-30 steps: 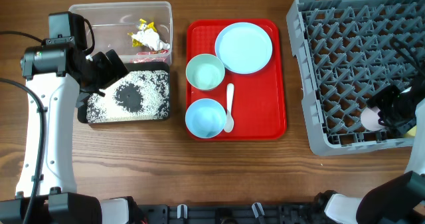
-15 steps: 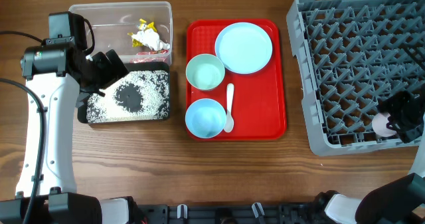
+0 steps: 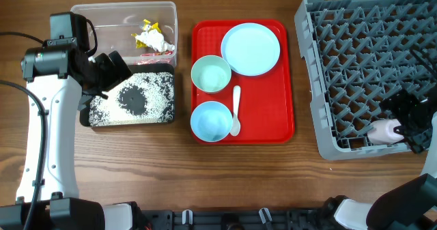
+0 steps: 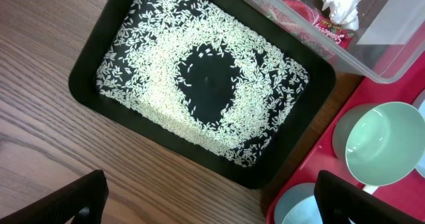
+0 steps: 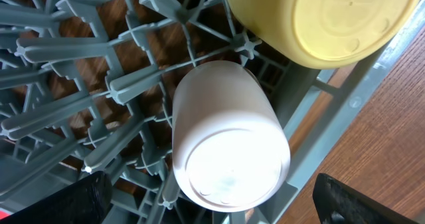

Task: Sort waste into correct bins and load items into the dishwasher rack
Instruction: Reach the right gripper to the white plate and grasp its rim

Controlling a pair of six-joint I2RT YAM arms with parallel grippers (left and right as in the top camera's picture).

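Note:
I need to move my right gripper outward and to the left in the overhead view, where the light blue plate lies, and lower it onto its rack-side rim [image 3: 274, 63].
The white cup [image 3: 382, 129] lies on its side among the pegs at the front right corner of the grey dishwasher rack [image 3: 355, 46]. In the right wrist view, the white cup [image 5: 229, 141] is next to the upturned yellow cup [image 5: 325, 21]. My right gripper [image 5: 219, 207] is open over the white cup, with its fingers clear of it. My left gripper [image 4: 212, 201] is open and empty above the black tray [image 4: 86, 71], which holds rice grains [image 4: 166, 84]. The clear tub [image 3: 109, 18] holds wrappers and tissue [image 3: 153, 39].
A flat red tray [image 3: 276, 100] in the middle holds a light blue plate [image 3: 250, 48], a pale green bowl [image 3: 211, 74], a light blue bowl [image 3: 211, 121] and a white spoon [image 3: 236, 110]. Bare wooden table lies along the front.
My right gripper has shifted right and down over the rack corner. The white cup has tipped onto its side among the pegs. The left arm has not moved.

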